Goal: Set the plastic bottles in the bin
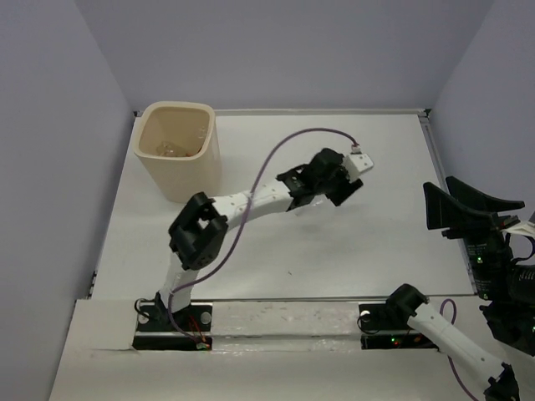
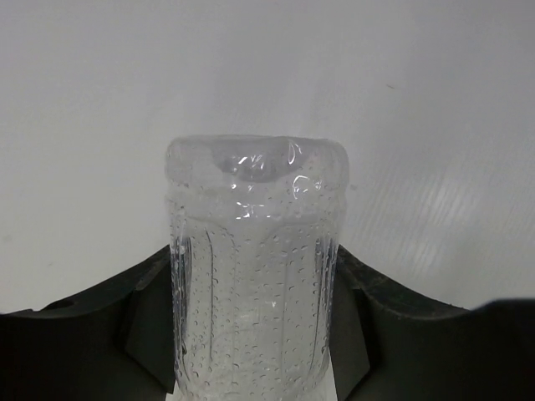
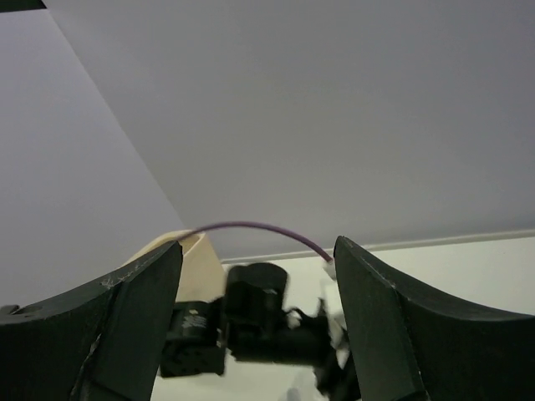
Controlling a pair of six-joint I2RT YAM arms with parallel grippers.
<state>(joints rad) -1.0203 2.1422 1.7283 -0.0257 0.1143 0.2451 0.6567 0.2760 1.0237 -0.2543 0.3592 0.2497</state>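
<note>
I will raise my left gripper, swing it to the left in the top view until it is over the bin's opening (image 1: 175,134), and let go of the bottle there.
My left gripper (image 1: 337,184) is out over the middle of the table, to the right of the bin. In the left wrist view it (image 2: 255,271) is shut on a clear plastic bottle (image 2: 251,209) beaded with droplets. The bottle's base points away from the camera and its cap is hidden. In the top view the bottle is hidden under the gripper. The cream-beige bin (image 1: 199,167) stands at the far left, with clear bottles (image 1: 171,149) lying inside. My right gripper (image 1: 468,213) is open and empty at the right edge, and the right wrist view shows it (image 3: 257,246) facing the left arm.
A purple cable (image 1: 288,146) arcs over the left arm. Grey walls close in the table at the back and both sides. The bin's rim (image 3: 188,242) shows behind the left arm in the right wrist view.
</note>
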